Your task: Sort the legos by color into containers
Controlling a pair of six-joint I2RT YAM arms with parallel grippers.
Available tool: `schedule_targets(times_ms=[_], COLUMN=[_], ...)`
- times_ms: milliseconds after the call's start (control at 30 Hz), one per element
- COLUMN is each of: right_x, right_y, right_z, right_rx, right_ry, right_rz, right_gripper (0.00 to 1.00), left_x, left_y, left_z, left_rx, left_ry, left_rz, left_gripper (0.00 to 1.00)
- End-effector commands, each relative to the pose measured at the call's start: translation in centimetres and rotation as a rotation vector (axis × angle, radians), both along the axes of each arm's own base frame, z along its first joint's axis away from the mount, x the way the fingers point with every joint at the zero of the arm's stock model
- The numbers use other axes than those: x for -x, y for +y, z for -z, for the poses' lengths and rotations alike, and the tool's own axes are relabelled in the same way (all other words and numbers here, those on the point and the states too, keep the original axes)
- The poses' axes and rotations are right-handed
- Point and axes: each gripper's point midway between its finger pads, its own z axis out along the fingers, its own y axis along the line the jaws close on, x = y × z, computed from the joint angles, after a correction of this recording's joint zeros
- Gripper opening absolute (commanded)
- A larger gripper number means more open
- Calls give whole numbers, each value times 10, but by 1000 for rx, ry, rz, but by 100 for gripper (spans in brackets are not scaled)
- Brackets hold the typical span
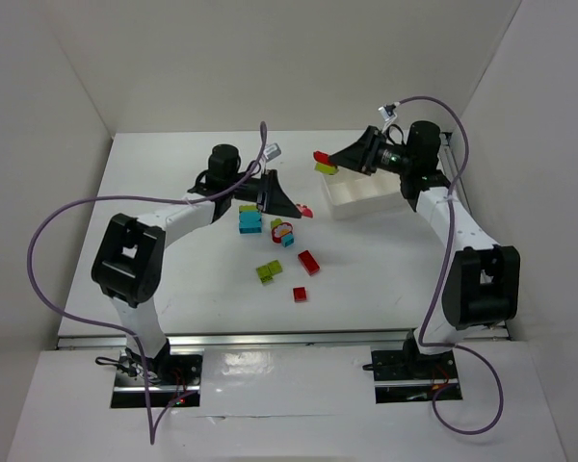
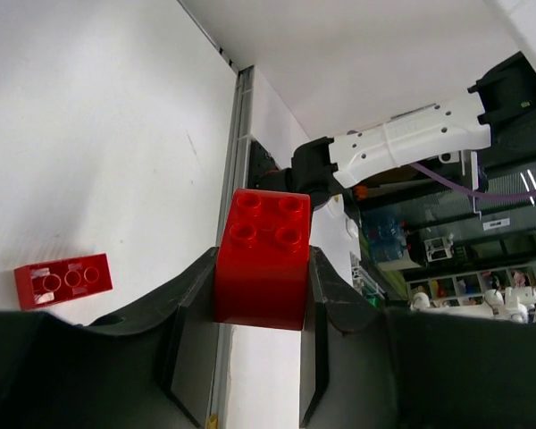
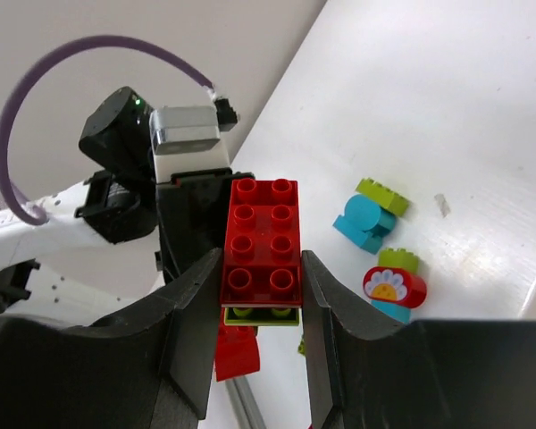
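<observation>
The left gripper moves outward and to the right in the top view, over the white tray's nearest end, next, because the red brick (image 2: 263, 259) still hangs outside.
My left gripper (image 1: 291, 206) is shut on a red two-by-two brick (image 2: 263, 259), held above the table near its middle. My right gripper (image 1: 335, 161) is shut on a long red brick (image 3: 262, 241) with a lime green brick (image 3: 261, 315) stuck under it, held in the air just left of the white tray (image 1: 366, 197). Loose bricks lie on the table: a cyan one (image 1: 249, 221), a lime green one (image 1: 269, 272), a long red one (image 1: 308, 262) and a small red one (image 1: 300, 294). The tray's compartments do not show clearly.
A small cluster with a round red flower piece (image 3: 393, 286) and cyan and green bricks (image 3: 368, 214) lies near the left gripper. White walls close in the table at the back and both sides. The two grippers are close to each other.
</observation>
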Motion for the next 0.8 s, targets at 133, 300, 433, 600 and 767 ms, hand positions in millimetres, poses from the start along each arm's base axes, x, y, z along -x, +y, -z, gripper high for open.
schedule_targets(times_ms=[133, 300, 433, 600, 767], right_x=[-22, -31, -16, 9, 42], right_y=[-29, -85, -131, -179, -205], right_z=[23, 48, 24, 12, -7], right_rx=[236, 398, 426, 458, 436], right_ry=[91, 171, 130, 124, 68], right_rz=[238, 603, 839, 1080, 1223], right_gripper=[18, 18, 18, 18, 19], left_x=[-22, -66, -96, -132, -165], left_y=[23, 30, -11, -56, -96], left_z=[-10, -17, -30, -9, 7], left_rx=[-85, -277, -311, -366, -380], left_ry=[-55, -134, -175, -164, -182], left_rz=[-120, -326, -360, -415, -480], left_gripper=[0, 0, 0, 0, 0])
